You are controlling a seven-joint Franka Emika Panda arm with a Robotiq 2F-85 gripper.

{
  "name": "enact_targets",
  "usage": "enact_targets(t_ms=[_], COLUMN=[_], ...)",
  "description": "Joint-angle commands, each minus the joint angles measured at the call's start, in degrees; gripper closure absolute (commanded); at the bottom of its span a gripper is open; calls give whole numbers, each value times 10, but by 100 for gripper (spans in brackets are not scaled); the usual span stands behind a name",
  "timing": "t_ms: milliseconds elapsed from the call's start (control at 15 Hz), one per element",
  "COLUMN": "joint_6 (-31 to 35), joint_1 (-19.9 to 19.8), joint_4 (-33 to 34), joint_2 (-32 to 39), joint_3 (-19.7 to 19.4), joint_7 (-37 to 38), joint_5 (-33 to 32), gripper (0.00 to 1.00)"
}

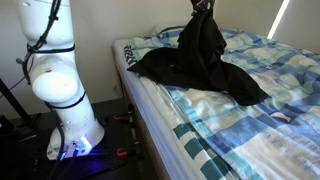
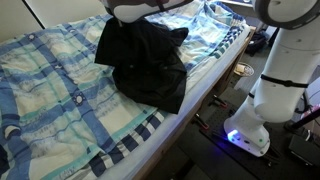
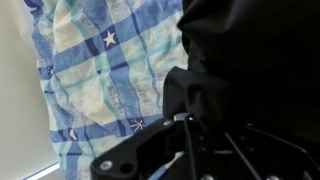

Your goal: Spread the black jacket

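Note:
I should next pull the fabric in my gripper outward toward the bare checked cover beyond the heap and release it; the jacket (image 1: 200,58) still hangs bunched below it.
The black jacket (image 1: 200,58) hangs from my gripper (image 1: 203,8) at the top of an exterior view, its lower part still lying spread over the bed. In an exterior view it drapes as a dark heap (image 2: 145,60) near the bed's edge, under the gripper (image 2: 135,10). In the wrist view the jacket (image 3: 255,60) fills the right side, bunched between the gripper's fingers (image 3: 190,125). The gripper is shut on the jacket's fabric.
The bed has a blue, white and green checked cover (image 1: 250,110) (image 2: 60,90) (image 3: 100,70). The robot's white base (image 1: 80,140) (image 2: 270,90) stands on the floor beside the bed. A pale wall (image 3: 20,100) lies behind the bed.

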Motion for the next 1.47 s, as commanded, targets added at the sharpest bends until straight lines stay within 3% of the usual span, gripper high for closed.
enact_targets(t_ms=[0, 67, 133, 667, 1400], joint_6=[-41, -14, -15, -17, -16], joint_1=[26, 19, 23, 24, 31], joint_4=[128, 55, 67, 68, 268], joint_2=[89, 43, 55, 62, 208], joint_3=[4, -2, -3, -6, -32], joint_7=[-45, -19, -21, -17, -112], joint_5=[-6, 0, 1, 1, -9], gripper=[99, 99, 94, 99, 99])
